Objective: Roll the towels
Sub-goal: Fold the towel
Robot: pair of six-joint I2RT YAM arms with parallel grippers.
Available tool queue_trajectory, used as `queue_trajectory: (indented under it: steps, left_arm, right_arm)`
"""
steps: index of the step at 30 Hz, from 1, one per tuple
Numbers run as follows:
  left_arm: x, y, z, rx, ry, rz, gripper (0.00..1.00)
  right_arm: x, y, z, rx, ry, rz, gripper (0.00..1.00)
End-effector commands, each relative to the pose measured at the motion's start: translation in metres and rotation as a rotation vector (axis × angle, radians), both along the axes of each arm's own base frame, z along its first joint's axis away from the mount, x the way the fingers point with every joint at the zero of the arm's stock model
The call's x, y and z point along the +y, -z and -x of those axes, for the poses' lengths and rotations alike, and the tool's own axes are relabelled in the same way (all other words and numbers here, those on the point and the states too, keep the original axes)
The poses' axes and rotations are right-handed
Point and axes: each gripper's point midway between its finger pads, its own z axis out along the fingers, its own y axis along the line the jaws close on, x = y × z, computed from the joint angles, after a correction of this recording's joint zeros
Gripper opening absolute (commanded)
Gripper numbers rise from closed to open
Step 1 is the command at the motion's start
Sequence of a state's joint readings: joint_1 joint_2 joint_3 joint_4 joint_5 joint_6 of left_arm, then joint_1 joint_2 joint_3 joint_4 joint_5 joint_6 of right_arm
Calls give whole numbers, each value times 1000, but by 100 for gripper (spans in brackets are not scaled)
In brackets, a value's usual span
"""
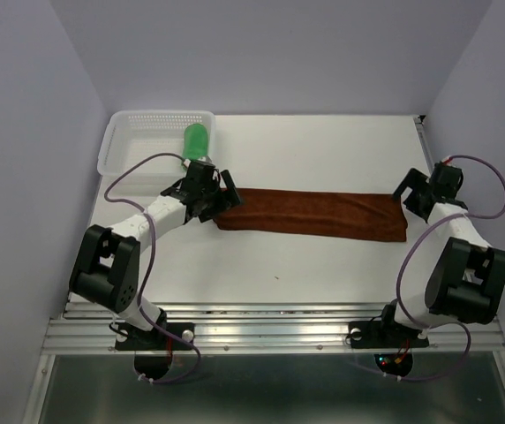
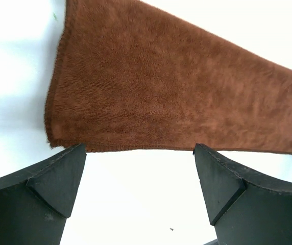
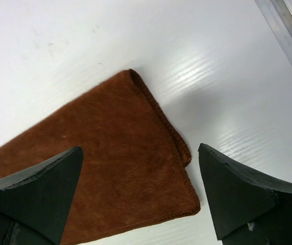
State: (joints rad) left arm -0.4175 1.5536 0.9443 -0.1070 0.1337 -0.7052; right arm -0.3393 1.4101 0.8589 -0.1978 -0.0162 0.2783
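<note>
My right gripper lowers its open fingers astride the middle of the rust-brown towel's short end edge next, to pinch both layers. That edge lies flat below.
The rust-brown towel (image 1: pixel 314 215) lies flat as a long folded strip across the middle of the white table. My left gripper (image 1: pixel 220 196) is open at the strip's left end, its fingertips at the towel's edge (image 2: pixel 136 102) without holding it. My right gripper (image 1: pixel 409 196) is open just above the strip's right end (image 3: pixel 120 168), one finger over the cloth and one past its end. The green towel (image 1: pixel 196 141) sits rolled up in the white basket (image 1: pixel 138 141) at the back left.
The basket stands at the table's back left corner. Grey walls close in the left, back and right sides. An aluminium rail (image 1: pixel 270 331) runs along the near edge; a metal strip (image 3: pixel 289 30) borders the table's right side.
</note>
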Motion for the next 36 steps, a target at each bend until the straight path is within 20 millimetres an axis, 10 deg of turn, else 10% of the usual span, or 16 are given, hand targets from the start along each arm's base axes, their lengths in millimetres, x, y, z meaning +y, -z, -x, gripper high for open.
queue_trajectory:
  steps: [1,7,16,24,29,36]
  left_arm:
    - [23,-22,-7,-44,-73,-80,99]
    - [69,7,-7,24,-215,-143,99]
    - [59,45,-10,91,-173,-115,70]
    - [42,66,-1,124,-116,-92,52]
    - [32,80,3,158,-90,-91,26]
    - [22,83,11,168,-61,-87,4]
  right_arm:
    - [-9,42,20,156,57,-2,100]
    - [-13,64,20,236,49,-6,87]
    - [11,95,21,296,-57,-112,65]
    - [16,89,18,259,-88,-124,39]
    - [19,88,13,241,-122,-127,1]
    - [-5,48,-9,161,-85,-14,1]
